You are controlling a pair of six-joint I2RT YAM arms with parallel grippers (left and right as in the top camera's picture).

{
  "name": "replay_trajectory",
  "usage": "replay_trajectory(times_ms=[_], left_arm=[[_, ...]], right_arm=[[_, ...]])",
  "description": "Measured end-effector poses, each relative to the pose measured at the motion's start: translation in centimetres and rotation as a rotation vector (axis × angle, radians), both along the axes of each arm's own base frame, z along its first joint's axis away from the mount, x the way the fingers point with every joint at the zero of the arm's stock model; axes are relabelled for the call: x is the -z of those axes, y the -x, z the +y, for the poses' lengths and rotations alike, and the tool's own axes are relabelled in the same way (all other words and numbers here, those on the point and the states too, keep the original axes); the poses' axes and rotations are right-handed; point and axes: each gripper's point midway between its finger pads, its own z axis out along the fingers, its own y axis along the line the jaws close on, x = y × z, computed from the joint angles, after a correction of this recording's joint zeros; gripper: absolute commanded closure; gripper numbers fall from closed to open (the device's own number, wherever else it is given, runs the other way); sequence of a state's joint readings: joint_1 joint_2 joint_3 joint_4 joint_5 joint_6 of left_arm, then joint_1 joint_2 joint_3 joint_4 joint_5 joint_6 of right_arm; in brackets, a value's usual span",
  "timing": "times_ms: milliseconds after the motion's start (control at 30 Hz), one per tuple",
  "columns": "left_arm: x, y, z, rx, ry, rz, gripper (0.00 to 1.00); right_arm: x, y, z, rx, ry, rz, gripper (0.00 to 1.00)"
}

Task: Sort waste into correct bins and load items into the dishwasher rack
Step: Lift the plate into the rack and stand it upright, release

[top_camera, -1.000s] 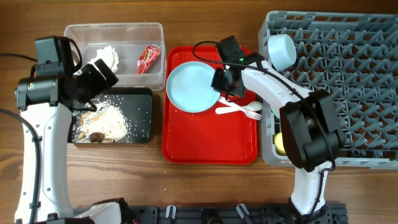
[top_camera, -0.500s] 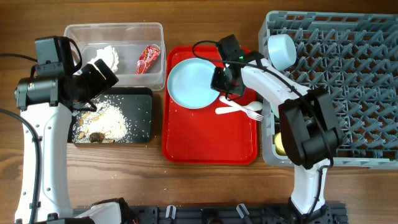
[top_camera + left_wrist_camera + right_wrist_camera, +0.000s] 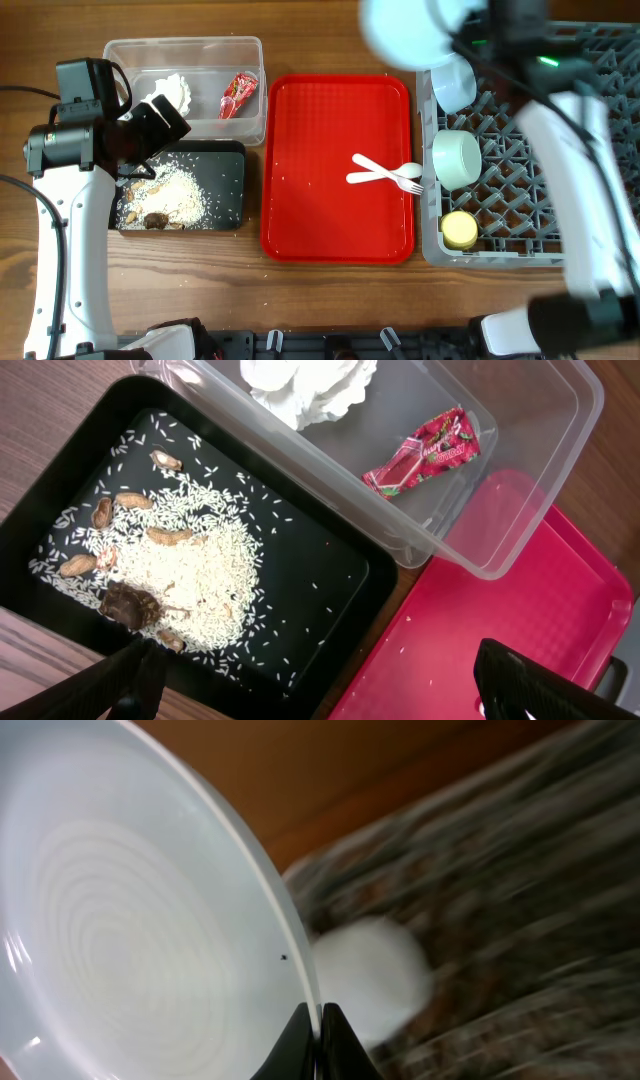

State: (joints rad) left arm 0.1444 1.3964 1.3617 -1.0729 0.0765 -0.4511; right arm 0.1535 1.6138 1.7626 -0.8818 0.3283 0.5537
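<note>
My right gripper brings the light blue plate (image 3: pixel 405 30) over the dishwasher rack's wires (image 3: pixel 499 110) beside the far pale bowl next, then lowers to release it, since they stand empty.
The light blue plate (image 3: pixel 130 920) hangs in the air, and my right gripper (image 3: pixel 320 1020) is shut on its rim. In the overhead view the plate (image 3: pixel 405 30) is a blur above the left edge of the dishwasher rack (image 3: pixel 500 205). Two pale bowls (image 3: pixel 455 80) (image 3: pixel 457 158) and the yellow cup (image 3: pixel 460 230) sit in the rack. The white fork and spoon (image 3: pixel 385 175) lie crossed on the red serving tray (image 3: pixel 330 210). My left gripper (image 3: pixel 330 690) is open over the black tray (image 3: pixel 310 570) of rice and scraps (image 3: pixel 180 550). The tissue (image 3: pixel 305 385) and the red wrapper (image 3: pixel 420 455) lie in the clear tub (image 3: pixel 530 470).
The raised right arm (image 3: pixel 570 150) crosses over the rack's middle. The clear tub (image 3: pixel 185 50) stands behind the black tray (image 3: pixel 225 190), left of the red serving tray. Bare wooden table runs along the front edge.
The right gripper has lifted the plate off the red serving tray and swung it up and right toward the rack. The left arm has not moved.
</note>
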Motion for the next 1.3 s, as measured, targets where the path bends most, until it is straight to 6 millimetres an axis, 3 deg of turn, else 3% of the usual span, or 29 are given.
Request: replay_trajectory(times_ms=[133,267,433,667,900,1167,1200,1233,1300], left_arm=[[0.0,0.0,0.0,0.000,0.000,0.000,0.00],[0.0,0.0,0.0,0.000,0.000,0.000,0.00],[0.0,0.0,0.0,0.000,0.000,0.000,0.00],[0.0,0.0,0.0,0.000,0.000,0.000,0.00],[0.0,0.0,0.0,0.000,0.000,0.000,0.00],[0.0,0.0,0.0,0.000,0.000,0.000,0.00],[0.0,0.0,0.0,0.000,0.000,0.000,0.00],[0.0,0.0,0.0,0.000,0.000,0.000,0.00],[0.0,0.0,0.0,0.000,0.000,0.000,0.00]], right_arm=[[-5.3,3.4,-6.9,0.201,0.312,-0.054,0.96],[-5.8,4.7,-9.7,0.264,0.555,0.054,0.96],[-3.7,3.9,-11.0,0.237,0.749,0.233,0.96],[1.1,1.6,-12.1,0.147,0.911,0.472,0.96],[5.1,0.3,-13.9,0.128,0.948,0.605,0.96],[7.8,-1.0,-13.2,0.046,0.897,0.619,0.95],[8.0,-1.1,-13.0,0.032,0.885,0.615,0.91],[8.1,-1.2,-12.9,0.021,0.875,0.611,0.80],[8.3,-1.4,-12.6,0.009,0.861,0.605,0.45]])
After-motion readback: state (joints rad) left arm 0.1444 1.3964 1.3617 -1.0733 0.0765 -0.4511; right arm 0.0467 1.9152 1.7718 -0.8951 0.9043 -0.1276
